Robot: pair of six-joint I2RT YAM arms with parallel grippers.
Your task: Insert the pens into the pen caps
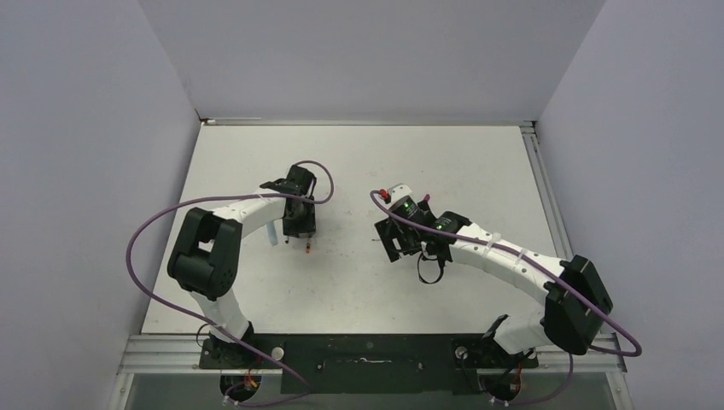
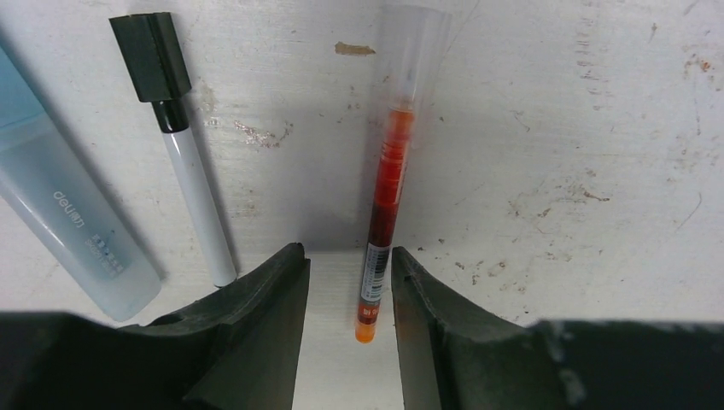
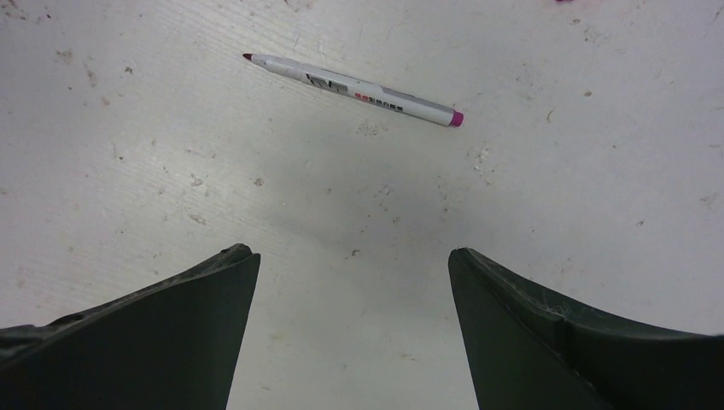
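Next, my right gripper moves down and outward onto the pale grey-white pen's body near its bare tip (image 3: 306, 73) and closes, because it lies ahead of my fingers.
In the left wrist view a red pen (image 2: 384, 205) lies flat on the table. Its orange end sits between my left gripper's (image 2: 346, 256) open jaws, close to the right finger and not clamped. A clear tube (image 2: 416, 43) covers its far end. A white pen with a black cap (image 2: 183, 145) lies to the left, and beside it a long light-blue marker (image 2: 60, 213). In the right wrist view a pale grey-white pen (image 3: 354, 89) with a bare tip and a pink end lies ahead of my right gripper (image 3: 352, 252), which is wide open and empty above the table.
In the top view the left gripper (image 1: 300, 231) and the right gripper (image 1: 391, 242) hang over the middle of the white table (image 1: 478, 162), about a gripper's length apart. Grey walls close in the back and both sides. Purple cables loop off both arms.
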